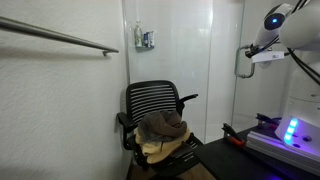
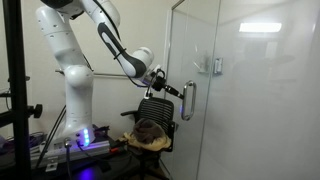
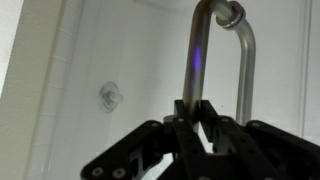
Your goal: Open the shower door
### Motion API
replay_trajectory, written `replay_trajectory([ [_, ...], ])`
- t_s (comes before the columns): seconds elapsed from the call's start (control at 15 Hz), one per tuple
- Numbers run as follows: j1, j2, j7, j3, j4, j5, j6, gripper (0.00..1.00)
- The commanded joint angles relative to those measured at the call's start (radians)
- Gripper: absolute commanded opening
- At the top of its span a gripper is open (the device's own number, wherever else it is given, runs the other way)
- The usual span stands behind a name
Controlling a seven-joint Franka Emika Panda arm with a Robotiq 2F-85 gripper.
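The straight bar point(image 2: 184, 106) point(image 3: 197, 68) is between my shut fingers, so next I need to pull the chrome handle in my gripper back toward the robot base. Then I need to open my gripper to let the handle go.
The shower door point(image 2: 250, 100) is a tall clear glass panel with a short chrome bar handle point(image 2: 188, 101) near its edge. My gripper point(image 2: 177, 92) reaches from the arm to this handle. In the wrist view the chrome handle point(image 3: 192, 50) runs down between my fingers, and the gripper point(image 3: 196, 108) is shut on its straight bar. The handle's upper bend point(image 3: 230, 14) curves back to the glass. In an exterior view the gripper point(image 1: 252, 55) sits at the handle point(image 1: 239, 68) on the door's edge. I cannot tell how far the door stands from its frame.
A black mesh chair point(image 1: 155, 105) with folded blankets stands by the glass; it also shows in an exterior view point(image 2: 155, 118). A long grab bar point(image 1: 60, 37) is on the plain wall. The robot base point(image 2: 85, 135) glows blue on a dark table point(image 1: 225, 160).
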Motion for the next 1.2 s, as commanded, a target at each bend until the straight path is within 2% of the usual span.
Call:
replay_trajectory([
  [0.0, -0.023, -0.146, -0.138, -0.111, 0.014, 0.0, -0.019, 0.05],
  [0.67, 0.019, -0.287, -0.397, -0.398, 0.057, 0.0, 0.2, 0.05],
  [1.07, 0.053, -0.345, -0.455, -0.511, 0.078, 0.0, 0.262, 0.05],
  [1.13, 0.069, -0.379, -0.558, -0.554, 0.065, 0.07, 0.253, 0.05],
])
